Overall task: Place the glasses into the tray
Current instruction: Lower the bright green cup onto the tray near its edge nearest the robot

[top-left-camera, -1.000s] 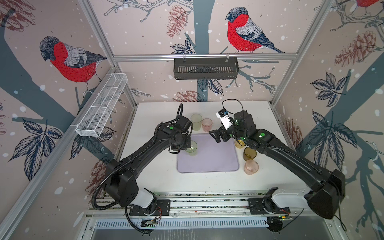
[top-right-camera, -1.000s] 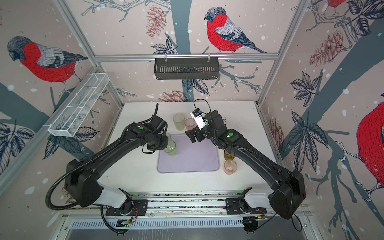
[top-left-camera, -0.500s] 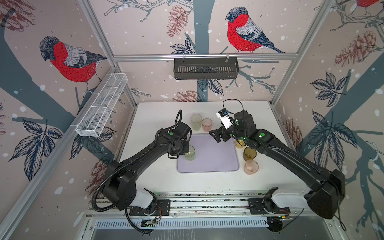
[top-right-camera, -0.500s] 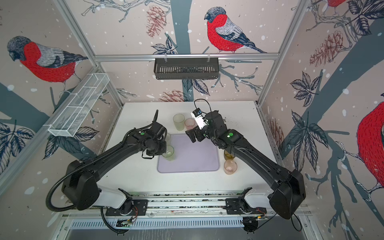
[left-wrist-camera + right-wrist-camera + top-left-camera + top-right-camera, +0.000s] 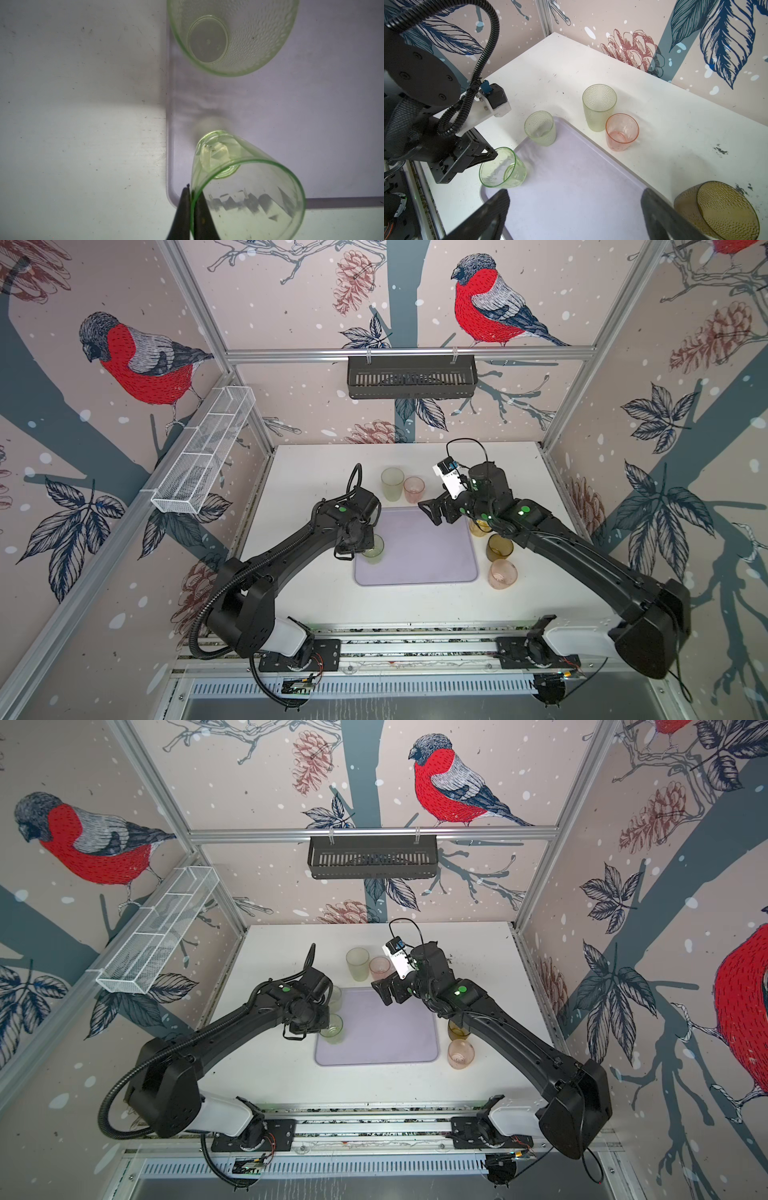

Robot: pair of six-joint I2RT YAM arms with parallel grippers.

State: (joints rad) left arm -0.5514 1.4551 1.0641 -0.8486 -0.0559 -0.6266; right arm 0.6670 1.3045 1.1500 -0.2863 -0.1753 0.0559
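The left gripper lowers the hanging glass next until it stands on the bare tray bottom along the tray's side edge (image 5: pixel 368 561) (image 5: pixel 188 147) below, then releases the glass's rim.
My left gripper (image 5: pixel 192 192) is shut on the rim of a pale green glass (image 5: pixel 249 187) (image 5: pixel 372 549) (image 5: pixel 502 168), one finger inside and one outside. This glass hangs tilted over the near left part of the lavender tray (image 5: pixel 424 556) (image 5: pixel 382 1036) (image 5: pixel 571 187). A dimpled green glass (image 5: pixel 232 35) (image 5: pixel 540 128) (image 5: pixel 336 997) stands in the tray's far left corner. My right gripper (image 5: pixel 432 512) (image 5: pixel 575 192) hovers open and empty above the tray's far edge. On the table stand a tall green glass (image 5: pixel 392 483), a pink glass (image 5: pixel 414 489), two amber glasses (image 5: pixel 478 526) (image 5: pixel 500 547) and another pink glass (image 5: pixel 503 574).
A black slotted basket (image 5: pixel 411 377) hangs on the back wall and a white mesh basket (image 5: pixel 203 456) on the left wall. The tall green and pink glasses stand just beyond the tray's far edge. The amber ones crowd its right edge under my right arm.
My left gripper has carried the green glass nearer along the tray's left side, and the glass now tilts. The right arm has barely moved.
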